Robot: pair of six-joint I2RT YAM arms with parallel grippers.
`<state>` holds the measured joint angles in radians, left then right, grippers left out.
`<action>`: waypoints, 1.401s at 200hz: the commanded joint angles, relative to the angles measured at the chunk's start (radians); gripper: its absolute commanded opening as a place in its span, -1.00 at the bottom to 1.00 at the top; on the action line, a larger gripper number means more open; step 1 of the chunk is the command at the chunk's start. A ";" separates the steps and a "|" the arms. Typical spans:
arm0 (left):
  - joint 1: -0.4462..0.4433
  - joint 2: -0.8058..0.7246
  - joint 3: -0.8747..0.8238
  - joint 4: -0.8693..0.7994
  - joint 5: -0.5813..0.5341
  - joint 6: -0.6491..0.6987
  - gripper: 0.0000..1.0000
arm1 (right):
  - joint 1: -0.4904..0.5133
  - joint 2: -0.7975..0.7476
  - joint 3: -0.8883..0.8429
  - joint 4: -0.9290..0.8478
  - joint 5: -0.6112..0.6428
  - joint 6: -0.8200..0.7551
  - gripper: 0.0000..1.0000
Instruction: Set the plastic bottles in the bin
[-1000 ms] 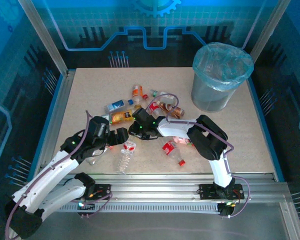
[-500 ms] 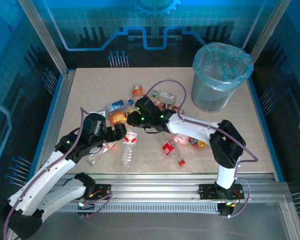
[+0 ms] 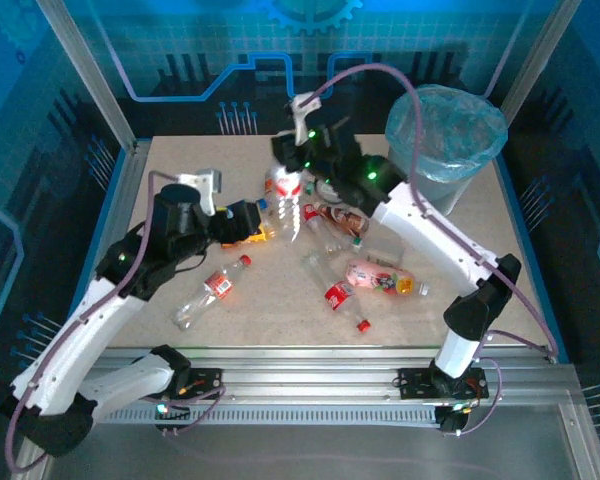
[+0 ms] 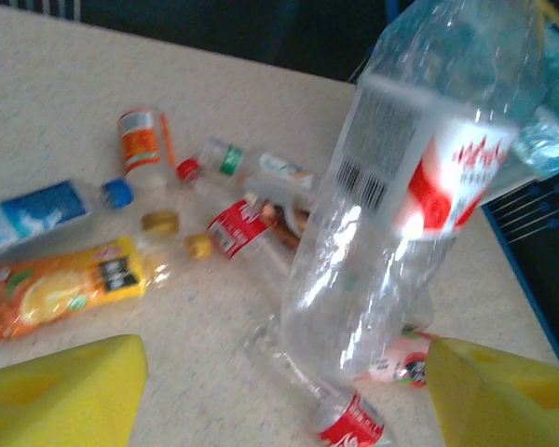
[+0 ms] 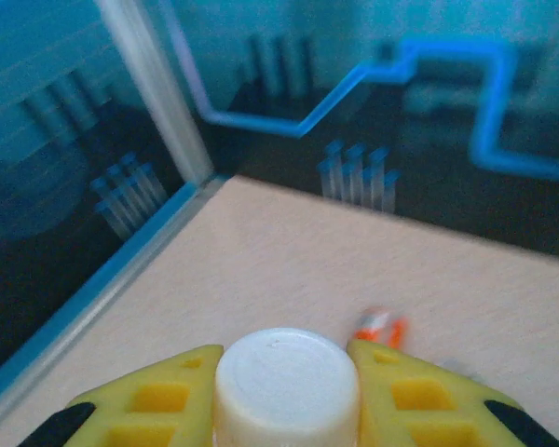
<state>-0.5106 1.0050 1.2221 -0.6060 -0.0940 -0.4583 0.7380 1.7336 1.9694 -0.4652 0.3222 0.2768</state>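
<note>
The light-blue bag (image 3: 444, 124) is wide open on top of the grey bin, so the robot's right gripper needs to swing outward and across over the opening and let go of the white cap.
My right gripper (image 5: 287, 365) is shut on the white cap (image 5: 287, 382) of a clear plastic bottle with a red label (image 3: 285, 205), which hangs above the back middle of the table. That held bottle (image 4: 401, 186) looms large in the left wrist view. My left gripper (image 3: 242, 222) stands open high over the left part of the bottle pile, its yellow fingers (image 4: 65, 386) wide apart with nothing gripped. An orange juice bottle (image 4: 65, 284) and a blue-label bottle (image 4: 37, 212) lie just ahead of it. The grey bin (image 3: 445, 150) with its light-blue bag stands at the back right.
More bottles lie scattered: a red-label one (image 3: 215, 290) at the front left, another (image 3: 340, 295) and a pink one (image 3: 375, 278) mid-table, a small orange one (image 4: 142, 140) at the back. The metal frame rail (image 3: 120, 210) runs along the table's left side.
The right arm has lifted its bottle off the table and swung it up and back. The left gripper has moved back toward the orange juice bottle, its fingers narrowing a little.
</note>
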 commanded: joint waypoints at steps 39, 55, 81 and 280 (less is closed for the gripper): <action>-0.108 0.279 0.244 0.265 0.098 0.097 0.57 | -0.224 0.085 0.288 -0.027 0.248 -0.326 -1.00; -0.148 0.336 0.296 0.298 0.100 0.109 0.57 | -0.266 0.101 0.301 0.063 0.287 -0.369 -1.00; -0.181 0.404 0.340 0.350 0.118 0.114 0.58 | -0.318 0.149 0.361 0.166 0.318 -0.397 -1.00; -0.230 0.506 0.303 0.424 0.016 0.061 0.63 | -0.423 0.488 0.774 0.012 0.542 -0.448 -0.95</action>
<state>-0.7361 1.5127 1.5490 -0.1749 -0.0410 -0.3679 0.3248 2.2082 2.7609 -0.3672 0.8497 -0.2230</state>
